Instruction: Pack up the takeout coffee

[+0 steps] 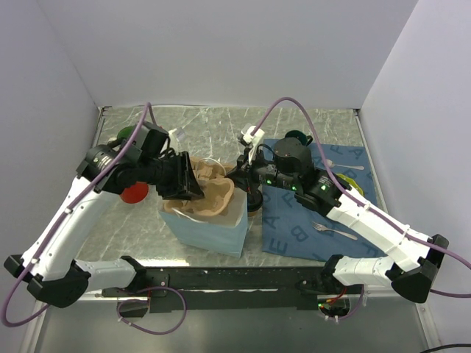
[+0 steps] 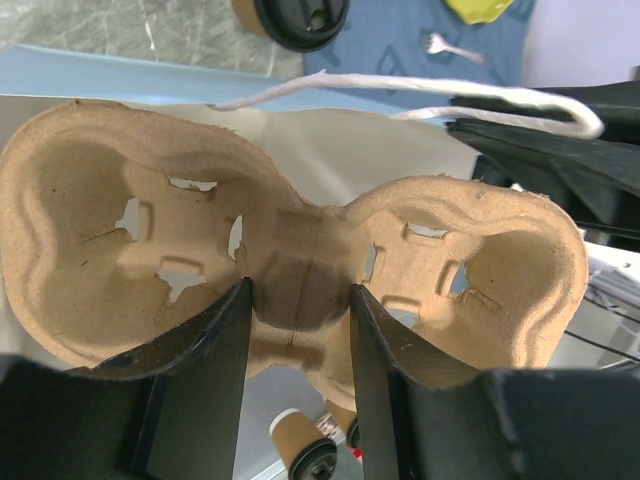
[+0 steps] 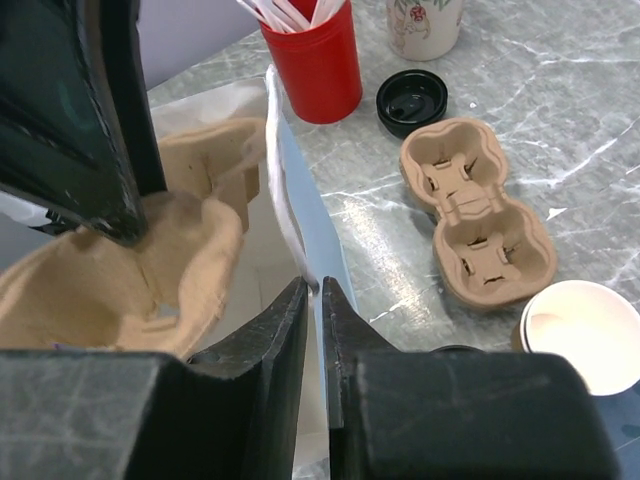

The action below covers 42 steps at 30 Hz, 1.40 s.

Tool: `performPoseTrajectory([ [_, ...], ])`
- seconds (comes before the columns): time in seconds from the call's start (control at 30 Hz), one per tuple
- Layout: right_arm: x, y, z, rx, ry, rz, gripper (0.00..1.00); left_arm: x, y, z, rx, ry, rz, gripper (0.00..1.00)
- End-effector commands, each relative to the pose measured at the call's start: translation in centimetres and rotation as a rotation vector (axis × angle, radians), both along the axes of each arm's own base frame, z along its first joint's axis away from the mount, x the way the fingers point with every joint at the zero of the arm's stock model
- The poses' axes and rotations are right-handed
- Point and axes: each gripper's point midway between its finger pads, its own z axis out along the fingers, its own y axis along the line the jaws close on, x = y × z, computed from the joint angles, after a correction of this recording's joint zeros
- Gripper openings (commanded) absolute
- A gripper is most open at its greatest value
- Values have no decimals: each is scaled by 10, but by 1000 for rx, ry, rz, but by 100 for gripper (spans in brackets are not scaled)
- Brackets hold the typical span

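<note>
I need to move my left gripper down next into the blue bag's opening (image 1: 231, 207) (image 2: 335, 150), which is below it, and let go of the carrier inside, because the carrier already hangs over the bag's opening.
My left gripper (image 1: 193, 180) (image 2: 300, 300) is shut on the middle bridge of a tan pulp cup carrier (image 1: 213, 195) (image 2: 150, 220). It holds the empty carrier over the mouth of a light blue paper bag (image 1: 210, 228). My right gripper (image 1: 241, 176) (image 3: 313, 290) is shut on the bag's right rim (image 3: 310, 220), at its white cord handle (image 3: 280, 170). The takeout coffee, a kraft cup with a black lid (image 2: 300, 15), stands just right of the bag, mostly under my right gripper in the top view. An unlidded kraft cup (image 3: 585, 335) stands near it.
A second pulp carrier (image 3: 478, 225), a loose black lid (image 3: 412, 100), a red cup with straws (image 3: 315, 60) (image 1: 134, 193) and a patterned white mug (image 3: 425, 25) stand on the marble. A blue cloth (image 1: 294, 228) at right holds a fork (image 1: 333, 231) and a dark green mug (image 1: 298, 138).
</note>
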Motion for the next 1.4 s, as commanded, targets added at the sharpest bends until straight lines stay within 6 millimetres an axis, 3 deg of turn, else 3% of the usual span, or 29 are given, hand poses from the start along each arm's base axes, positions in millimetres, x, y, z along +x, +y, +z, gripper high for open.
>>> performPoseTrajectory([
  [0.0,-1,-8,22,58,-29,-31,19,1,1,-1,49,-18,-2,31],
  [0.33,-7,-17,21,63,-25,-42,24,9,-9,-11,82,-27,16,30],
  [0.63,-14,-37,29,81,38,-124,46,13,-12,-21,129,-44,20,29],
  [0.77,-16,-50,27,73,84,-183,48,14,-12,-23,151,-62,13,29],
  [0.93,-22,-59,10,32,158,-217,48,17,-8,-25,187,-78,20,27],
  [1.37,-26,-64,-3,16,212,-248,48,13,-4,-47,292,-87,-3,27],
])
